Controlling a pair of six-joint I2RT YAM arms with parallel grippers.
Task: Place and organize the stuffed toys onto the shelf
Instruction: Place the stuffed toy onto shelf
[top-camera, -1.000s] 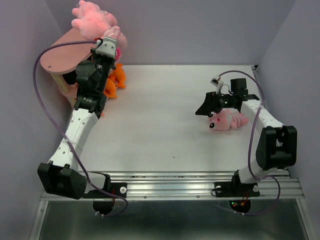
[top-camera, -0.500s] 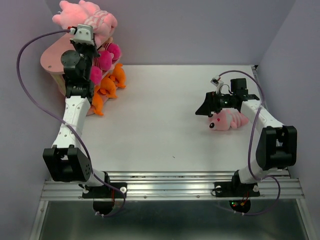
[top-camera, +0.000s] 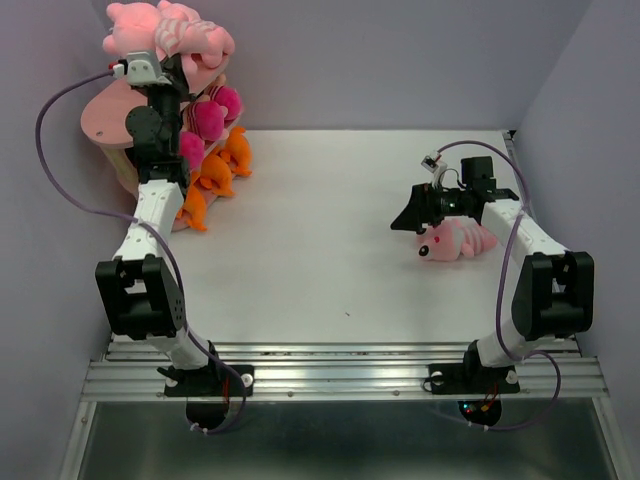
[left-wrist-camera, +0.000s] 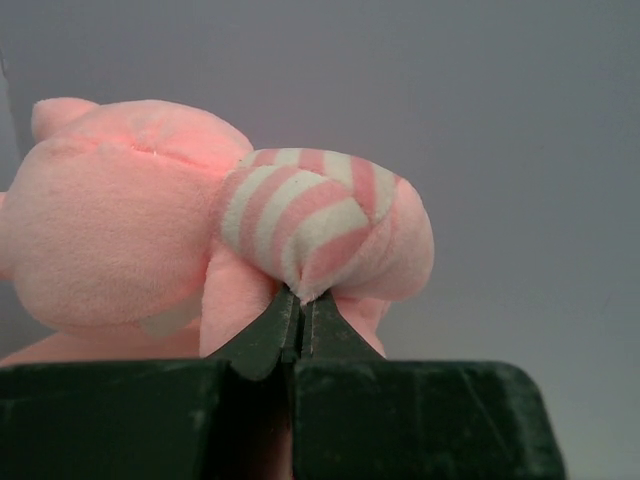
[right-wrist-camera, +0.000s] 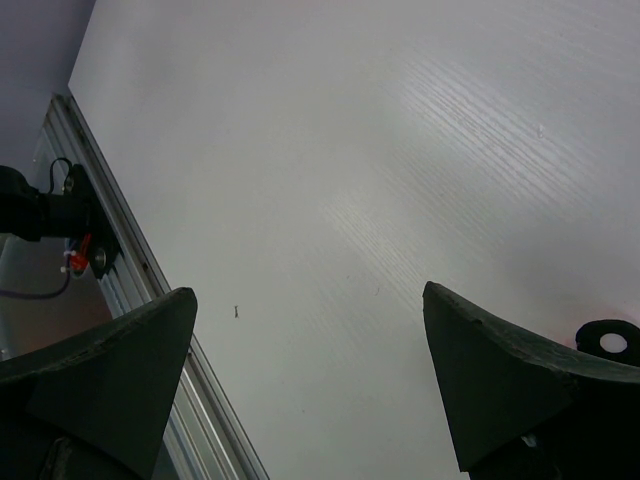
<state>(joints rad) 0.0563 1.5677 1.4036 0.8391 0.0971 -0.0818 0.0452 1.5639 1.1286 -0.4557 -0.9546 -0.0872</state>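
My left gripper comes down next toward the pink shelf's top board below, so that the raised striped plush rests there when I release it.
My left gripper is raised over the top board of the pink shelf at the far left. It is shut on a light pink striped plush, pinching its striped fabric between closed fingertips. More pink plush lies beside it on the top. Magenta dolls and orange toys sit on the lower tiers. My right gripper is open and empty over the table. Another pink striped plush lies beside it, to its right.
The grey back wall is close behind the held plush. The left wall stands right behind the shelf. The metal rail runs along the table's near edge. The right wall is close to the right arm.
My left arm has swung to the left, carrying the striped plush farther over the shelf's top. The right arm has not moved.
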